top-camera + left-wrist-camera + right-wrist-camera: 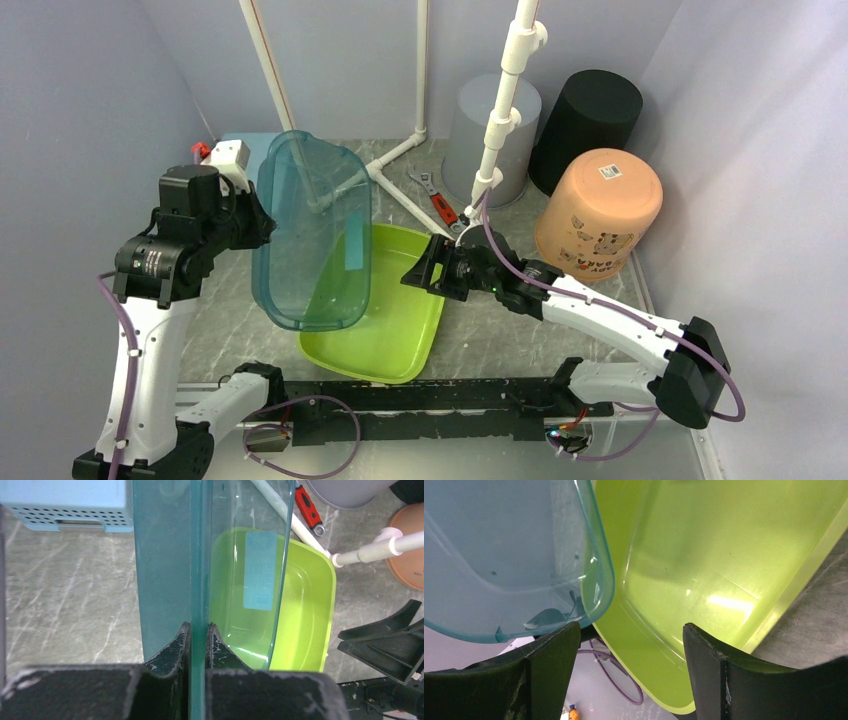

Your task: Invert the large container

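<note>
The lime-green tub (385, 320) stands below the teal tub. So my left gripper should next turn over, go down toward the bare tabletop near the basket (228, 312), and let go.
A large clear teal tub (310, 235) is off the table, tipped on its side with its opening facing right. My left gripper (262, 222) is shut on its left rim; in the left wrist view the rim (199, 580) runs straight up between my fingers (177, 645). A lime-green tub (385, 320) sits upright on the table below and to the right of it. My right gripper (420, 272) is open at the green tub's right rim. In the right wrist view the green tub (704, 555) and the teal tub (499, 555) fill the space ahead of the open gripper (631, 645).
An upturned orange bucket (600, 212), a black bucket (590, 120) and a grey bucket (490, 125) stand at the back right. A white pipe frame (500, 120) rises in the middle back, with a red wrench (440, 205) near it. A light-blue basket (65, 502) is at the back left.
</note>
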You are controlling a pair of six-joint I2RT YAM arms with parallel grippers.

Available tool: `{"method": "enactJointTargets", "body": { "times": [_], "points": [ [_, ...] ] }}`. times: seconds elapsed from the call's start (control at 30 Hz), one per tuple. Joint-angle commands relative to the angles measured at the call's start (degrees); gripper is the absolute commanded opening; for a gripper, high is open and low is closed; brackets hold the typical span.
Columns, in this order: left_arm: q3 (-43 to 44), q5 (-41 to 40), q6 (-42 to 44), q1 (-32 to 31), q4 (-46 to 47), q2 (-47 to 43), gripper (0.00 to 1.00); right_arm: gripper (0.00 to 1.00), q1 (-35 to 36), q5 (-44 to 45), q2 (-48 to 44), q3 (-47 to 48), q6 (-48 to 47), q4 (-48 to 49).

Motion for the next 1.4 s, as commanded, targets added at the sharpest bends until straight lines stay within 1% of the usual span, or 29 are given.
{"method": "enactJointTargets", "body": {
  "times": [0.0, 0.2, 0.43, 0.63, 0.77, 0.9, 1.07, 1.17, 1.23, 1.37],
  "points": [
    [3.08, -6.15, 3.25, -0.04, 0.47, -1.28, 0.03, 0.79, 0.35, 1.41, -1.61, -0.84, 0.79, 1.32],
    [2.03, -8.12, 3.52, -0.04, -0.47, -3.29, 0.03, 0.79, 0.36, 1.61, -1.73, -1.11, 0.66, 0.82],
    [5.41, -20.47, 3.96, -0.04, -2.85, -4.64, 0.03, 0.79, 0.36, 1.17, -1.12, -0.66, 0.44, 0.75],
    [7.29, -29.49, 9.1, -0.04, -4.3, -2.34, 0.03, 0.79, 0.33, 1.51, -0.76, -0.05, 0.24, -0.39],
    [6.63, -34.41, 13.38, -0.04, -3.53, -1.89, 0.03, 0.79, 0.33, 1.76, -0.97, -0.02, -0.06, -1.02],
    [4.89, -40.41, 19.2, -0.06, -2.8, -1.12, 0.03, 0.79, 0.29, 1.68, -0.79, 0.34, -0.55, -1.34],
    [1.49, -43.92, 24.68, -0.04, -0.43, -0.73, 0.03, 0.79, 0.3, 1.24, 0.32, 0.95, -1.05, -1.48],
    [-2.82, -47.63, 28.23, -0.04, 2.92, -0.72, 0.03, 0.79, 0.31, 1.03, 0.88, 1.32, -1.1, -1.37],
    [-7.01, -50.16, 31.1, -0.04, 6.9, -1.48, 0.03, 0.79, 0.31, 0.86, 1.13, 1.2, -0.93, -1.06],
    [-11.68, -49.81, 31.88, -0.04, 9.51, -2.29, 0.03, 0.79, 0.34, 0.89, 1.27, 1.27, -1.02, -1.34]
  ]
}}
